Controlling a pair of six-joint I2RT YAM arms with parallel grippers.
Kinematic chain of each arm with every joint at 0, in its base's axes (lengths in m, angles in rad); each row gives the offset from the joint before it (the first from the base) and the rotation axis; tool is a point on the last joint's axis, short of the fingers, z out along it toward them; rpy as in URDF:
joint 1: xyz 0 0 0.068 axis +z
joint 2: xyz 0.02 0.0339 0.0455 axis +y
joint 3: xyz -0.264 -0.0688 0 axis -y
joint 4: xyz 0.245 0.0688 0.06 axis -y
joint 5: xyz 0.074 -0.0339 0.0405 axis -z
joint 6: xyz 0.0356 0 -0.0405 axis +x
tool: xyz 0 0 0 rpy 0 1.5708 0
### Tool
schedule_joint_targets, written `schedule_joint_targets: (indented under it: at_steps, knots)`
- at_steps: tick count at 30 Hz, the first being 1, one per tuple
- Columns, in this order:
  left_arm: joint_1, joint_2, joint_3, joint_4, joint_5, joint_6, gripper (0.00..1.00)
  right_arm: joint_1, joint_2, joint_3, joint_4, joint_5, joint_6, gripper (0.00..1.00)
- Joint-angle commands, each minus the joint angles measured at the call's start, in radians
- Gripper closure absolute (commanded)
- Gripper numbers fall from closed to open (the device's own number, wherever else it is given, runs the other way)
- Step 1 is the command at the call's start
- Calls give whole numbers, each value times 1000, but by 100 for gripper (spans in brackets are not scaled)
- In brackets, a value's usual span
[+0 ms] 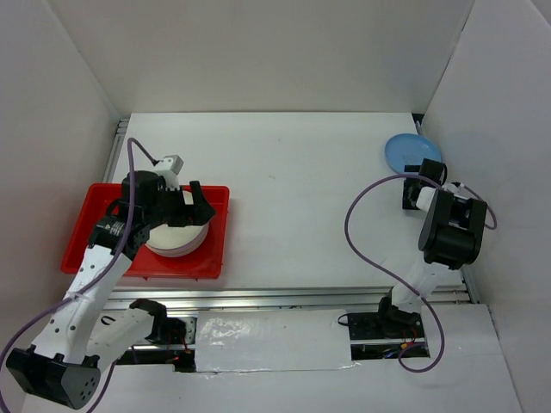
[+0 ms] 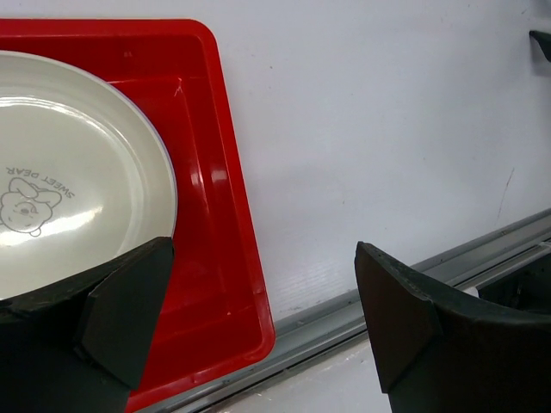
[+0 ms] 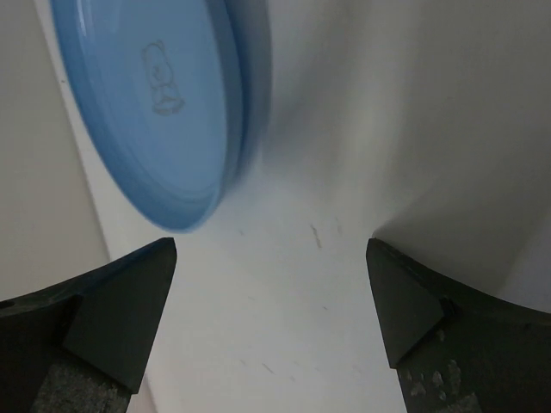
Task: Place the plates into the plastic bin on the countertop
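Next, my right gripper moves outward and toward the left in its wrist view to straddle the blue plate's near rim, as the plate's rim sits off-center beyond the fingers.
The red plastic bin [image 1: 86,241] sits at the left of the white countertop [image 1: 293,189]. A stack of plates [image 1: 176,234], cream on top, lies inside it. The cream plate [image 2: 77,172] with its bear emblem shows in the left wrist view inside the bin [image 2: 228,198]. My left gripper [image 1: 205,203] hovers over the stack's right edge, open and empty [image 2: 263,297]. A blue plate [image 1: 411,151] lies at the far right by the wall. My right gripper [image 1: 422,182] is just short of it, open and empty [image 3: 271,297], with the blue plate [image 3: 164,103] ahead and to the left.
White walls close in the left, back and right sides. A silver rail [image 1: 293,297] runs along the near edge and shows in the left wrist view [image 2: 362,301]. The blue plate lies close against the right wall [image 3: 448,129].
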State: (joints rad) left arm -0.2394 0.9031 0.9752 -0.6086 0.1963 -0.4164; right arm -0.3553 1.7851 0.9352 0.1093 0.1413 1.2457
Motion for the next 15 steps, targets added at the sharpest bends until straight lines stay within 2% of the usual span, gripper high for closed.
schedule_joint_targets:
  at_steps: [1, 9, 15]
  knots:
    - [2, -30, -18, 41, 25, 30, 1, -2, 71, 22, 120, -36, 129, 1]
    - [3, -43, -26, 41, 35, 34, 1, -11, 190, 146, 26, -54, 207, 9]
    - [3, -52, -24, 38, 41, 39, 1, -19, 260, 282, -89, -80, 195, 26]
